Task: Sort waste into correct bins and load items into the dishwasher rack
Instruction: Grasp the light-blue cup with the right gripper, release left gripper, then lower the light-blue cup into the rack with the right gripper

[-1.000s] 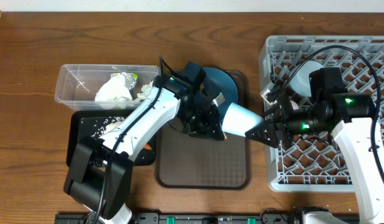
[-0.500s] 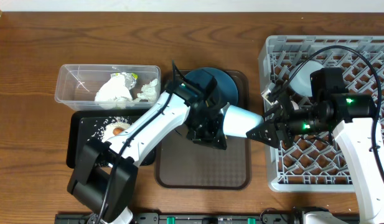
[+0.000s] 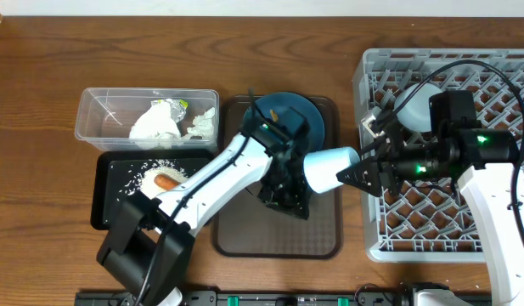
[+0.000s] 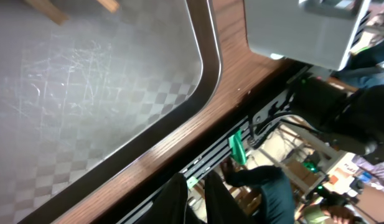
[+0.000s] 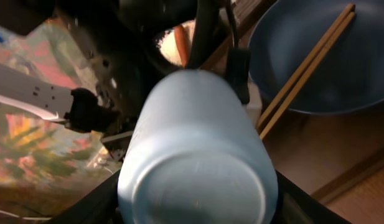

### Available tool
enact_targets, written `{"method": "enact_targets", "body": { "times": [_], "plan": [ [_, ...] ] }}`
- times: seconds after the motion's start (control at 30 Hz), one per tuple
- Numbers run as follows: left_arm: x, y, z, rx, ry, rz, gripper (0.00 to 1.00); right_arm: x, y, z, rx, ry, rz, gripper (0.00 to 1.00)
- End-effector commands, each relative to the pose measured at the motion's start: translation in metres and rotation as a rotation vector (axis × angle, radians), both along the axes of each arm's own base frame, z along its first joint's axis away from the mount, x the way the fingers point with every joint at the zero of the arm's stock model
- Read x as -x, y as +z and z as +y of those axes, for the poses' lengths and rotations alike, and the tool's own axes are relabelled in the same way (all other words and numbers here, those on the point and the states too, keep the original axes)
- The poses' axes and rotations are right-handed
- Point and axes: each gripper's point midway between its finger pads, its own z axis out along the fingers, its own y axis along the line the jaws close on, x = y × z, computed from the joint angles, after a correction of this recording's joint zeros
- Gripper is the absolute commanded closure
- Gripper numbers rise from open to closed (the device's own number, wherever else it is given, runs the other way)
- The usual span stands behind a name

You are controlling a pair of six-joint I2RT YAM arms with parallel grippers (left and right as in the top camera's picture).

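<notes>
My right gripper swings over the grey rack (image 3: 448, 221) next, tilts and lowers, and releases the light blue cup in the near tray-side corner (image 3: 399, 217), which is empty.
My right gripper (image 3: 351, 174) is shut on the light blue cup (image 3: 329, 167), held on its side above the brown tray's right edge; the cup's base fills the right wrist view (image 5: 198, 168). My left gripper (image 3: 289, 206) hangs over the brown tray, its fingers (image 4: 176, 199) close together and empty. Wooden chopsticks (image 5: 307, 59) lie across a dark blue dish (image 3: 289, 115). The clear tub (image 3: 100, 106) holds crumpled napkins (image 3: 155, 123). The black tray (image 3: 113, 204) holds rice (image 3: 147, 174) and the orange carrot (image 3: 166, 180). The grey rack (image 3: 448, 221) holds a whitish round item (image 3: 412, 106). No pink cup shows.
The brown serving tray (image 3: 274, 234) lies between the bins and the rack, near the table's front edge (image 4: 198, 124). My left arm (image 3: 219, 170) stretches across the black tray's right side. The right arm (image 3: 499, 195) sits above the rack.
My left arm has swung slightly to the front over the brown tray, uncovering the carrot in the black tray. My right gripper has drawn the light blue cup slightly right and up.
</notes>
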Motion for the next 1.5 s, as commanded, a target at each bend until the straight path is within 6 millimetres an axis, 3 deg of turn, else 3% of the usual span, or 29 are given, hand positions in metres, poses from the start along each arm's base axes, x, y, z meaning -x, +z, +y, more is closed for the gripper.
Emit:
{"method": "enact_targets", "body": {
  "times": [0.0,0.37,0.43,0.57,0.6,0.63,0.97,1.47],
  "plan": [
    [0.011,0.007,-0.008,0.028,-0.047,-0.014,0.85,-0.004,0.000,-0.002,0.021,-0.014,-0.005,0.83],
    [-0.028,-0.010,0.030,-0.127,0.047,-0.112,0.84,-0.015,-0.019,-0.028,0.168,-0.181,0.105,0.98],
    [-0.034,-0.011,0.036,-0.143,0.062,-0.125,0.71,-0.018,-0.021,-0.037,0.190,-0.247,0.146,0.98],
    [-0.041,-0.015,0.044,-0.178,0.074,-0.150,0.63,-0.018,-0.019,-0.057,0.250,-0.354,0.208,0.99],
    [-0.042,-0.015,0.045,-0.183,0.074,-0.154,0.40,-0.016,-0.018,-0.063,0.274,-0.382,0.223,0.99],
    [-0.042,-0.015,0.045,-0.182,0.074,-0.154,0.05,-0.015,-0.017,-0.069,0.298,-0.415,0.241,0.99],
    [-0.042,-0.015,0.045,-0.182,0.074,-0.154,0.00,0.009,-0.015,-0.123,0.568,-0.737,0.374,0.99],
    [-0.042,-0.015,0.045,-0.182,0.074,-0.154,0.01,0.038,-0.023,-0.162,0.789,-0.927,0.480,0.99]
  ]
}}
